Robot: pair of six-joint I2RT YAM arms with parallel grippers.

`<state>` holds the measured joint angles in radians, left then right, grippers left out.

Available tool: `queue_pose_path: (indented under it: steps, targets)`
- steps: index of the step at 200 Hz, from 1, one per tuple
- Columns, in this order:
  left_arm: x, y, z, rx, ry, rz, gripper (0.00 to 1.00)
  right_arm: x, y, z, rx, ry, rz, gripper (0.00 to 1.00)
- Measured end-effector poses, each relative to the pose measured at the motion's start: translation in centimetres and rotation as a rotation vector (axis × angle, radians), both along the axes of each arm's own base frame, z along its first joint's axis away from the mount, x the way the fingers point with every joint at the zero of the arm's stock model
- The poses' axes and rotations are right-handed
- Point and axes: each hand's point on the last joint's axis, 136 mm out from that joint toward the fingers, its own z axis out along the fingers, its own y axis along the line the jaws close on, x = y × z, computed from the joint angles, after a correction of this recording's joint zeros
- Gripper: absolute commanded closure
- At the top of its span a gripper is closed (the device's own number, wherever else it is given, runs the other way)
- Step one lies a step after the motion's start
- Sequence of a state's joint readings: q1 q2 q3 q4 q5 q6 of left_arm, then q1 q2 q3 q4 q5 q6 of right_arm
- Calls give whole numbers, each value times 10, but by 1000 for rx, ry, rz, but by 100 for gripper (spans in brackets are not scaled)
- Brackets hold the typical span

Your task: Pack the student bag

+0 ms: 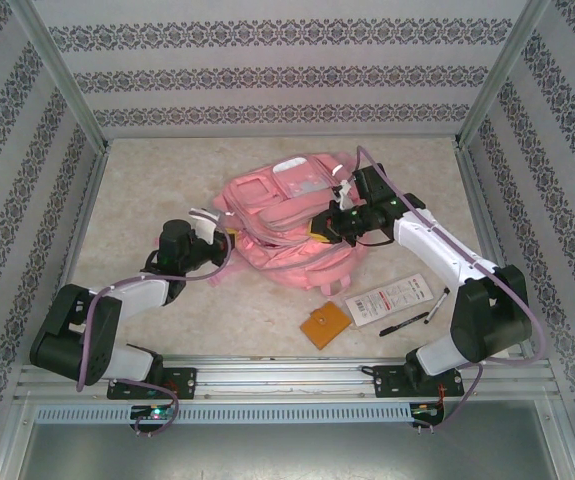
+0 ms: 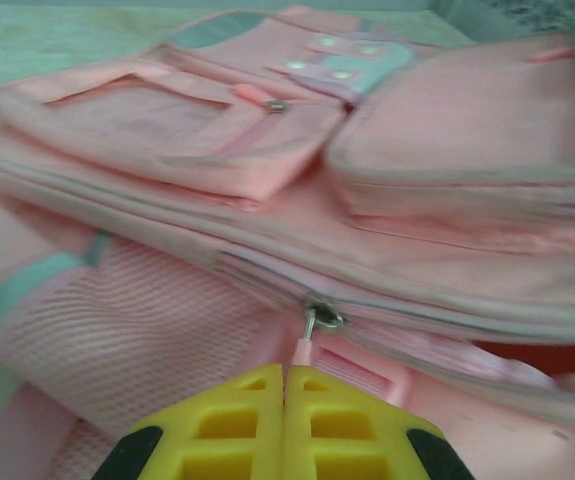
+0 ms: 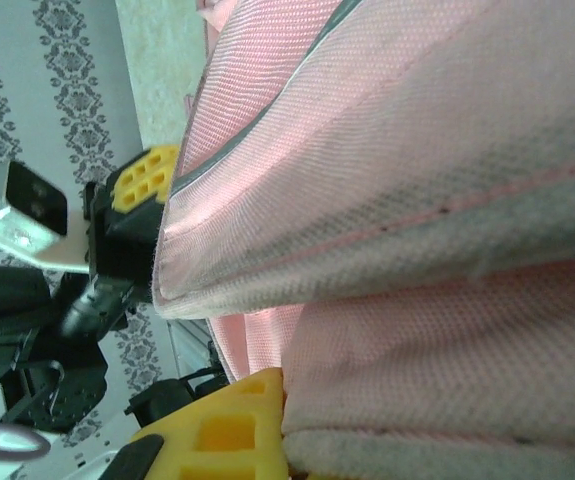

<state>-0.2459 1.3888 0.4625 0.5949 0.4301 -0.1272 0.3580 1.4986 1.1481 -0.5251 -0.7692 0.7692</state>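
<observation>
The pull (image 2: 304, 351) comes free next, after my left gripper moves outward along the part of the zip above the mesh pocket (image 2: 252, 272), since that part beyond the slider still looks shut.
The pink student bag (image 1: 282, 215) lies flat in the middle of the table, front pockets up. At its left side, my left gripper (image 1: 229, 238) is shut on the small pink zip pull (image 2: 304, 351). That pull hangs from the metal slider (image 2: 323, 320) of the long main zip. In the left wrist view the yellow fingertips (image 2: 257, 400) meet with the pull pinched between them. My right gripper (image 1: 321, 226) is at the bag's right side, shut on a fold of pink bag fabric (image 3: 417, 300). One yellow finger (image 3: 232, 425) shows; the fabric hides the other.
On the table near the right arm lie an orange card holder (image 1: 325, 325), a white flat packet (image 1: 391, 300), one black pen and one white pen (image 1: 404, 323) (image 1: 437, 298). Metal frame posts and patterned walls close in the table on three sides.
</observation>
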Motion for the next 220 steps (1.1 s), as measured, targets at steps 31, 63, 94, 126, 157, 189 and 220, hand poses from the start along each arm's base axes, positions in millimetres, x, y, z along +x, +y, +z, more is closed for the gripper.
queue_pose_path:
  steps: [31,63,94,126,157,189,220]
  targets:
    - [29,23,-21,49,80,168,100,-6,-1,-1,-6,15,15,100]
    - [49,45,-30,94,106,296,100,-15,3,2,-8,3,48,100]
    - [46,44,-14,76,37,283,76,-22,7,1,-31,15,53,74]
    - [31,23,44,42,-95,132,67,-35,14,-12,-106,21,17,47]
    - [23,-7,99,53,-168,-58,52,-37,-6,-32,-200,53,-97,40]
    - [-33,-72,94,201,-202,-412,48,-36,-55,-36,-301,20,-260,37]
    - [-58,-99,61,287,-146,-573,44,-42,-85,-33,-391,-34,-321,37]
